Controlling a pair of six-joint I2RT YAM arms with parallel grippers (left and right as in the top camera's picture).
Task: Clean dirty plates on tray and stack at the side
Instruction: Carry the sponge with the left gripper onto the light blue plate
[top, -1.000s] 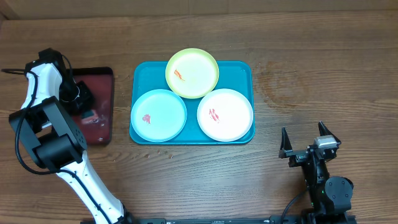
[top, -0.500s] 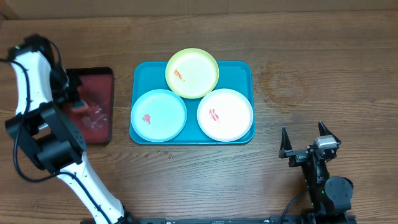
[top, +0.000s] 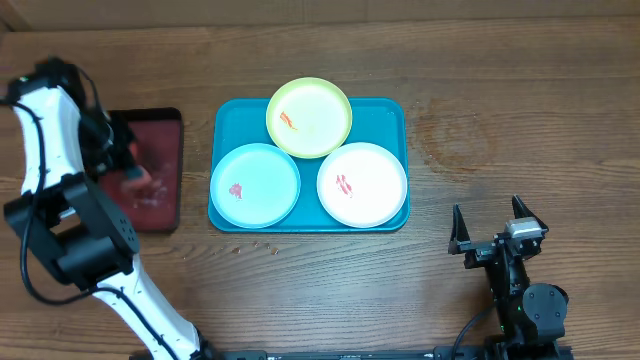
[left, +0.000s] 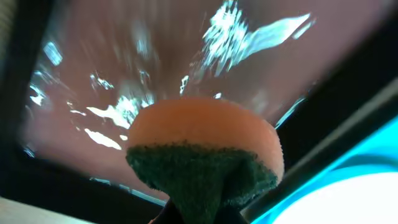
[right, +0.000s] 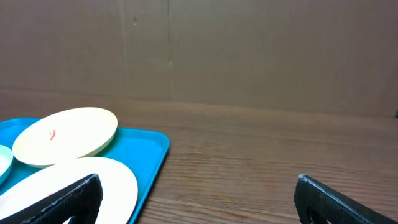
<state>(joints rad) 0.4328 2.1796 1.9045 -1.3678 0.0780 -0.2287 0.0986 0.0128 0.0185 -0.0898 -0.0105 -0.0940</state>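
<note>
I need to lift my left gripper from the dark red tray, move it across to the light blue plate (top: 251, 187) (left: 357, 204) and lower it onto the plate.
Three plates lie on the turquoise tray (top: 385, 112): a yellow-green plate (top: 309, 117) at the back, a light blue plate (top: 255, 184) front left, a white plate (top: 362, 184) front right. Each has a small red smear. My left gripper (top: 126, 163) is over the dark red tray, left of the turquoise tray. It is shut on an orange sponge with a green scouring side (left: 205, 149). My right gripper (top: 493, 228) is open and empty, to the front right of the turquoise tray. Its view shows the white plate (right: 81, 180) and the yellow-green plate (right: 65, 134).
A smaller dark red, black-rimmed tray (top: 160, 205) lies left of the turquoise tray and looks wet (left: 124, 56). A brown cardboard wall (right: 249, 50) runs along the back of the wooden table (top: 500, 130). A few drops of water (top: 262, 246) lie in front of the turquoise tray.
My left arm has swung to the left, and its gripper has shifted slightly over the dark red tray with the sponge in it. The right arm and the plates have not moved.
</note>
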